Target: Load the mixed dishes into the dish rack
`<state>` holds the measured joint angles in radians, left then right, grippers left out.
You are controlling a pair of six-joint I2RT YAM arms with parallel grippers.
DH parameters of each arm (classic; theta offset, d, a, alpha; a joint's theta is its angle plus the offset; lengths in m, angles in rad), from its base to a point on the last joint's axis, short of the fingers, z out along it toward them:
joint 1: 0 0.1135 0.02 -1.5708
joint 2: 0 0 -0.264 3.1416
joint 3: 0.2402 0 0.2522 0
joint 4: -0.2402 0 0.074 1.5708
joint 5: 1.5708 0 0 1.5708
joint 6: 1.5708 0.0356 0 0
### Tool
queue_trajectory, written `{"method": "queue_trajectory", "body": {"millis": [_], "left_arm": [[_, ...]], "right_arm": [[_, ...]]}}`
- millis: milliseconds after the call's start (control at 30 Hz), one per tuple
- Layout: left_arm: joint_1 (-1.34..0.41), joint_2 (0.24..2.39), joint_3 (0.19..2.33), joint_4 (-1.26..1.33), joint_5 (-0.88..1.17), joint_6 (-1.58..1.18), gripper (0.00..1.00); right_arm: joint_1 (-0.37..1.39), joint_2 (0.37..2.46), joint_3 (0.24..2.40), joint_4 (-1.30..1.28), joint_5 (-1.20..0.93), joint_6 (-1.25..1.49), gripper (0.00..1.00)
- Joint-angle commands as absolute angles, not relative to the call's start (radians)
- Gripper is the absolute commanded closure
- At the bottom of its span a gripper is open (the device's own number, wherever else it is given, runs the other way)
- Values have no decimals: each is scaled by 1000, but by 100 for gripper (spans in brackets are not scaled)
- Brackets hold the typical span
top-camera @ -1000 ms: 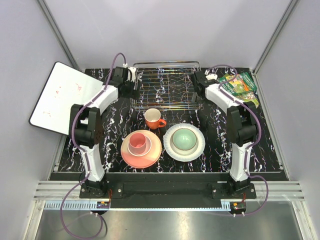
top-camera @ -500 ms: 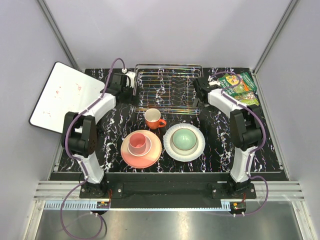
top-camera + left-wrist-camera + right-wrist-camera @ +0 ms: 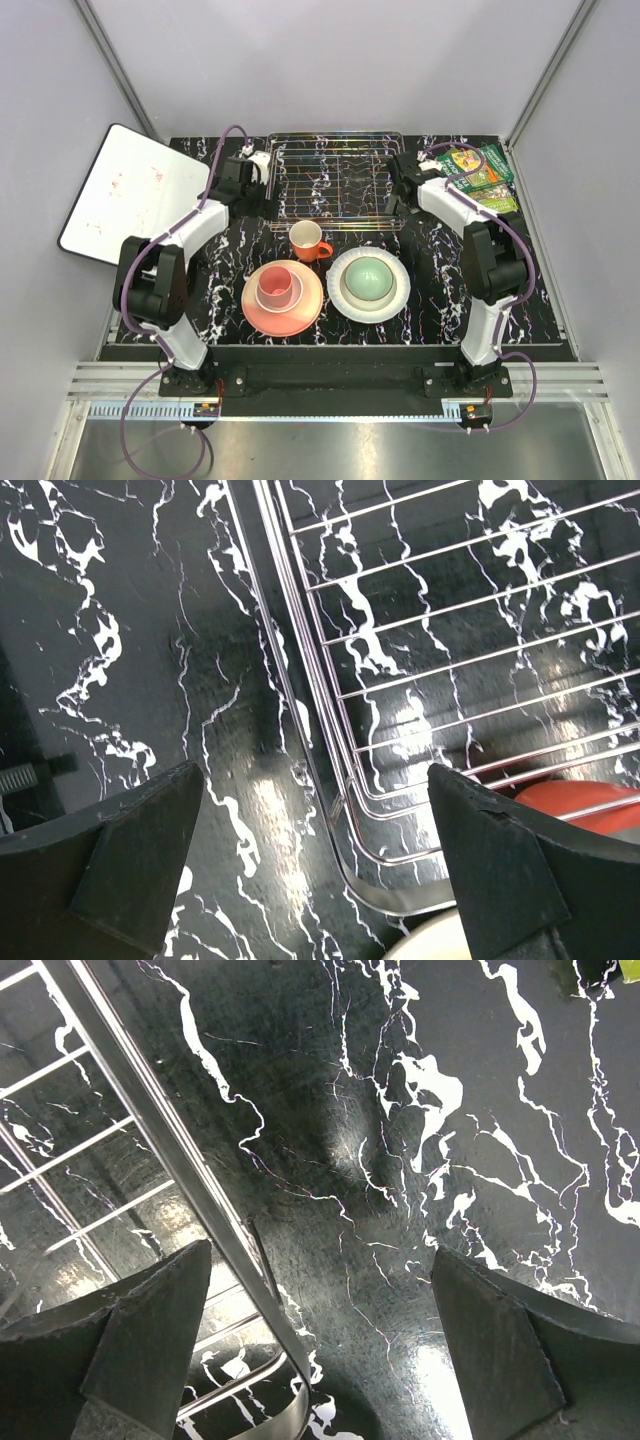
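Note:
Next, my right gripper will bring its open fingers back to the pale green bowl (image 3: 368,278) topping the white plate, onto the bowl's rim opposite the pink plate.
The silver wire dish rack (image 3: 335,180) stands at the back middle of the table. My left gripper (image 3: 266,203) is open at the rack's left near corner. In the left wrist view the rack's side rail (image 3: 300,710) runs between the open jaws of the gripper (image 3: 315,780). My right gripper (image 3: 397,208) is open at the rack's right side; there the rail (image 3: 170,1150) passes by the left finger of the gripper (image 3: 320,1250). The orange mug (image 3: 308,240) stands in front of the rack. The pink cup (image 3: 276,288) sits on the pink plate (image 3: 300,318). The pale green bowl (image 3: 368,278) sits on the white plate (image 3: 395,300).
A whiteboard (image 3: 130,195) lies at the left edge, overhanging the table. Green-covered books (image 3: 478,170) lie at the back right corner. The orange mug shows through the rack bars in the left wrist view (image 3: 590,805).
Both grippers have moved nearer along the rack's sides. The rack has shifted slightly towards the dishes and squared up.

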<state>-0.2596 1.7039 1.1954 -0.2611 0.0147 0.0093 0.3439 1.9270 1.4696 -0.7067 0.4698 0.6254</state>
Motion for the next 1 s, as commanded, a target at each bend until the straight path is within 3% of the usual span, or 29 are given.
{"method": "queue_trajectory", "body": {"millis": [0,233,567,733,967], "left_arm": [[-268,1640,1181,-262,2,23,1],[-267,1649,1310,-287,-104,46,1],[-267,1611,1448,-391,-60,41,1],[-267,1560,1431,-411,-57,54,1],[-268,1411,1329,-529,17,101,1]], "right_arm": [[345,1839,1522,-703,491,615,2],[347,1617,1444,-726,416,604,1],[406,1290,1089,-727,32,629,7],[439,1238,963,-652,-37,626,18],[468,1287,925,-629,-32,615,23]]}}
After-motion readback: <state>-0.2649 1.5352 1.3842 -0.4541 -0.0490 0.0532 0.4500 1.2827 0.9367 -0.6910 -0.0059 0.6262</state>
